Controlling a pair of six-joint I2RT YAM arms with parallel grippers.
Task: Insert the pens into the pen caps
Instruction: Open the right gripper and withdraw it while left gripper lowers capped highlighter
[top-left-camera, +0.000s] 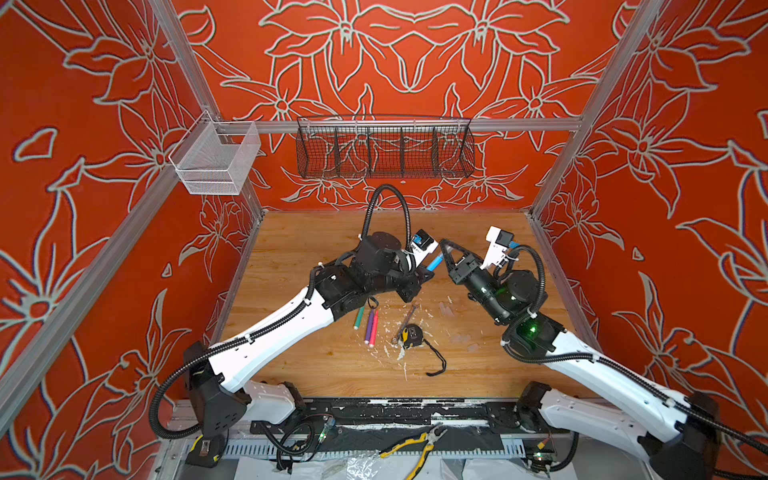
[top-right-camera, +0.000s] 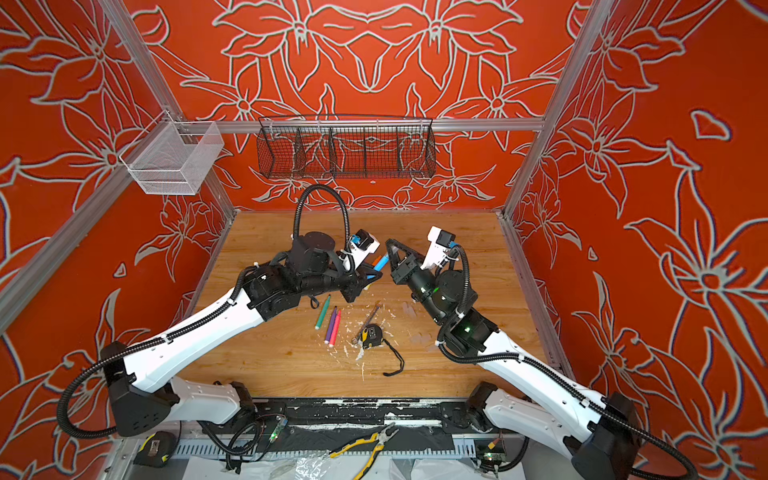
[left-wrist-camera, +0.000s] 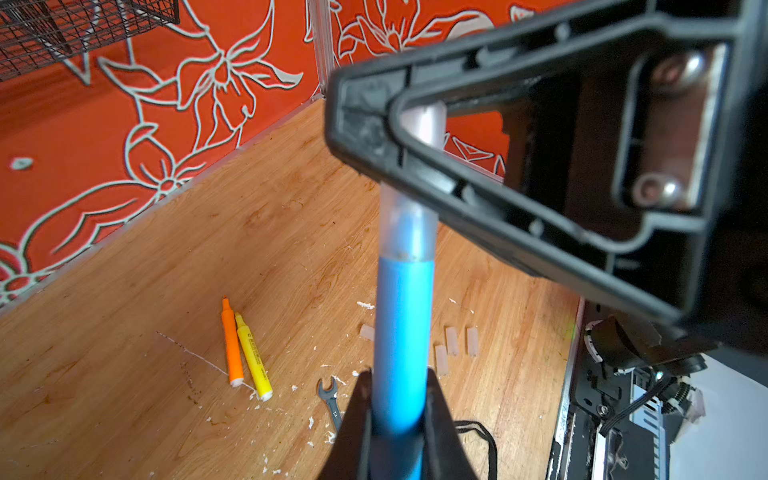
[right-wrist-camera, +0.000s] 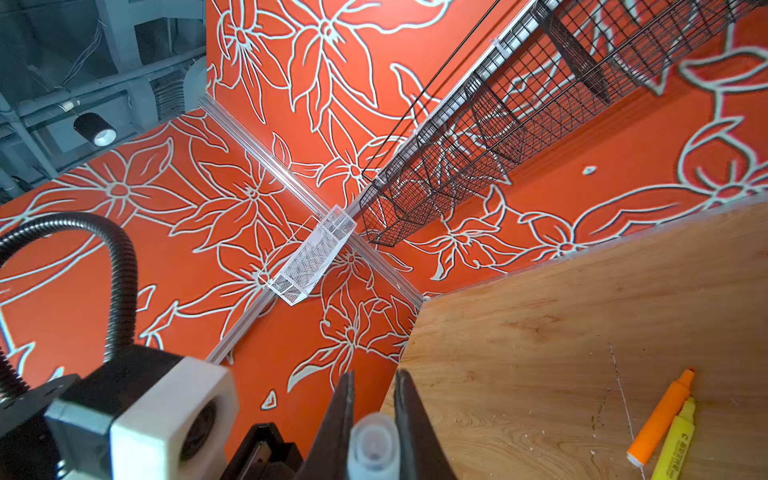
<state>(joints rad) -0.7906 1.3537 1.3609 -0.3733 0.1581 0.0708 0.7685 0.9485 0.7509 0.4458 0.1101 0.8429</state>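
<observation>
My left gripper holds the blue pen (left-wrist-camera: 403, 328), and the tip of that pen is capped. Next my left gripper needs to move away from the right gripper and down onto the tabletop beyond the green pen to release it.
My left gripper (left-wrist-camera: 397, 374) is shut on the blue pen (left-wrist-camera: 403, 328), held above the table's middle in both top views (top-left-camera: 435, 262) (top-right-camera: 380, 264). My right gripper (right-wrist-camera: 374, 378) is shut on a clear pen cap (right-wrist-camera: 374, 444), and that cap (left-wrist-camera: 409, 232) sits over the blue pen's tip. The two grippers meet tip to tip, left (top-left-camera: 426, 272) and right (top-left-camera: 443, 245). Green (top-left-camera: 359, 316), purple (top-left-camera: 369, 326) and pink (top-left-camera: 374, 328) pens lie under the left arm. Orange (left-wrist-camera: 232, 345) and yellow (left-wrist-camera: 253, 357) pens lie together. Several loose caps (left-wrist-camera: 452, 340) rest on the wood.
A grey wrench (top-left-camera: 405, 324) and a yellow-black tape measure (top-left-camera: 411, 336) with its cord lie mid-table among white flecks. A black wire basket (top-left-camera: 384, 151) hangs on the back rail and a white mesh basket (top-left-camera: 216, 160) on the left rail. Pliers (top-left-camera: 415, 451) lie in front of the table edge.
</observation>
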